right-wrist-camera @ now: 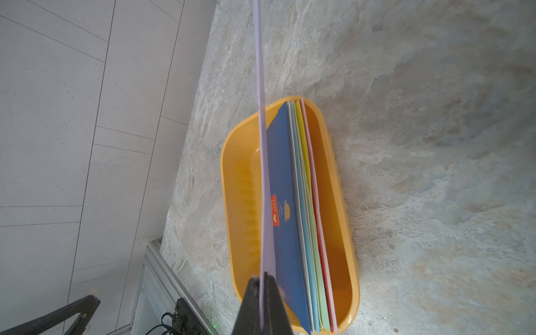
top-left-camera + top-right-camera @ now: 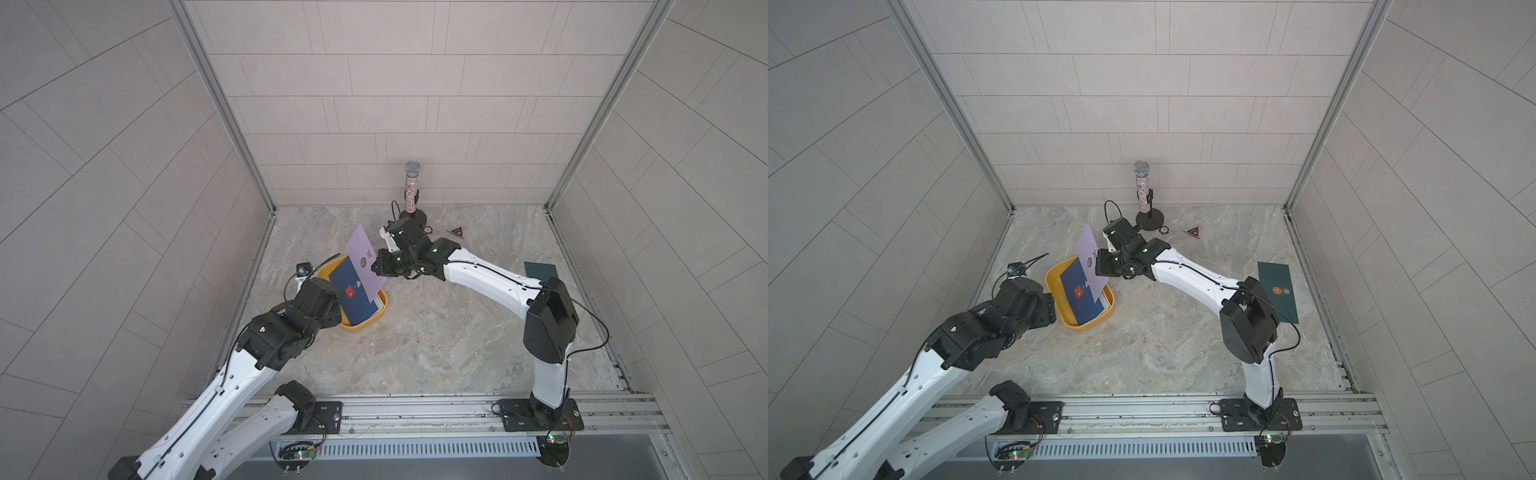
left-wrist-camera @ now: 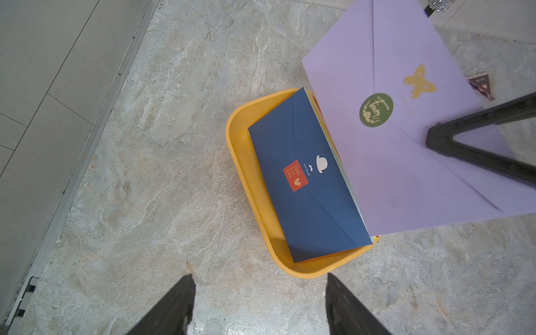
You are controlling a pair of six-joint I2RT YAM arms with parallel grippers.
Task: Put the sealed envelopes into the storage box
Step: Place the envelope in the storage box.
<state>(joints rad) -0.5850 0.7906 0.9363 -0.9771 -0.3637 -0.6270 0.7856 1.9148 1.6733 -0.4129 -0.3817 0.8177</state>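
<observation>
My right gripper should next lower the lilac envelope along the dark blue envelope's front [image 2: 347, 286] [image 1: 283, 245] below and let go of it, because the box has open space before that front.
My right gripper [image 1: 263, 278] is shut on the upper edge of a lilac envelope [image 2: 363, 257] with a green round seal and a gold butterfly. It holds this envelope upright over the yellow storage box [image 2: 361, 326], just beside the stack inside. A dark blue envelope [image 3: 304, 188] with a red sticker leans in the box in front of several pale blue, green, yellow, red and pink ones [image 1: 310, 232]. My left gripper [image 3: 259, 275] stands open and holds nothing, above bare table at the box's near left end. A dark green envelope [image 2: 1278, 291] lies flat on the table by the right arm's elbow.
A glittery microphone on a round black stand [image 2: 412, 183] is at the back wall. A small dark triangular piece [image 2: 456, 232] and a small round badge [image 2: 428, 229] lie next to it. The left side wall and its metal rail [image 3: 72, 179] run close to the box.
</observation>
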